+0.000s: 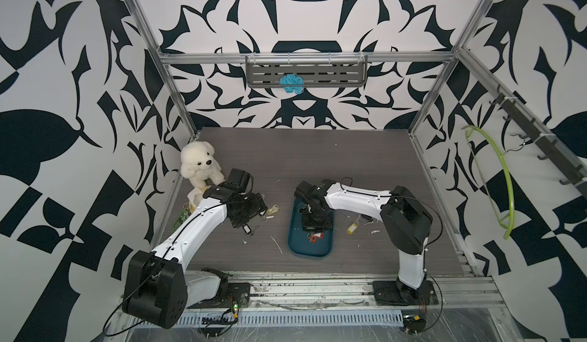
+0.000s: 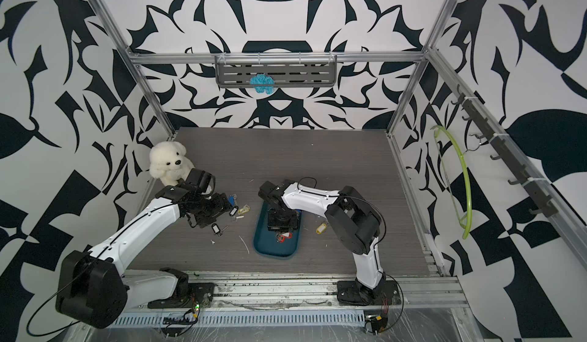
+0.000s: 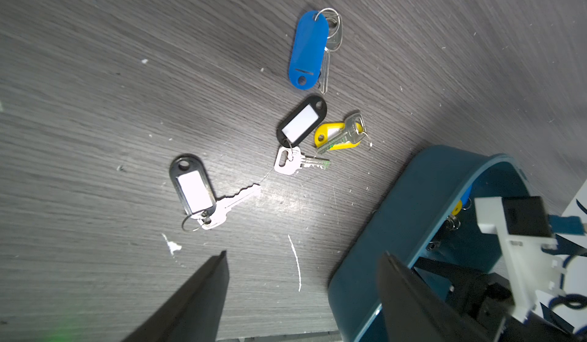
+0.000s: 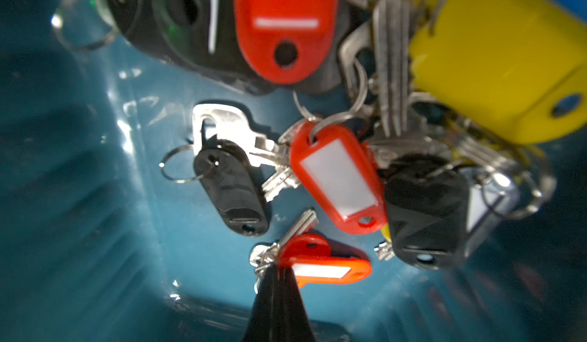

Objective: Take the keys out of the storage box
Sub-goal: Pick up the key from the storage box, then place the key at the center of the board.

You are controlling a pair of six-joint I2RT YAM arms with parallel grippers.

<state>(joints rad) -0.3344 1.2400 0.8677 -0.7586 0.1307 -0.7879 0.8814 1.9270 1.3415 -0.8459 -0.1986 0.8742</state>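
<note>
I will lift my right gripper across next, lower it and release the key's ring. The tabletop by the keys already out lies outward of my gripper, beyond the side of the box beneath its arm.
The teal storage box point(image 1: 309, 251) lies mid-table in both top views, with my right gripper point(image 4: 276, 265) lowered into it. Its jaws are shut on the ring end of a key with an orange-red tag point(image 4: 320, 269). More keys lie in the box: a red tag point(image 4: 336, 178), a black tag point(image 4: 232, 191) and a yellow tag point(image 4: 495, 60). My left gripper point(image 3: 305, 254) hovers open and empty over the table, left of the box wall point(image 3: 413, 213). Beneath it on the table lie keys with a blue tag point(image 3: 308, 51), a yellow tag point(image 3: 336, 135) and two black tags point(image 3: 192, 188).
A yellow-tagged key point(image 1: 352, 227) lies right of the box. A white plush bear point(image 1: 200, 164) sits at the back left, with a green charm point(image 1: 182, 216) near the left edge. A grey slotted shelf point(image 1: 306, 72) hangs on the back wall and a green hanger point(image 1: 502, 178) on the right.
</note>
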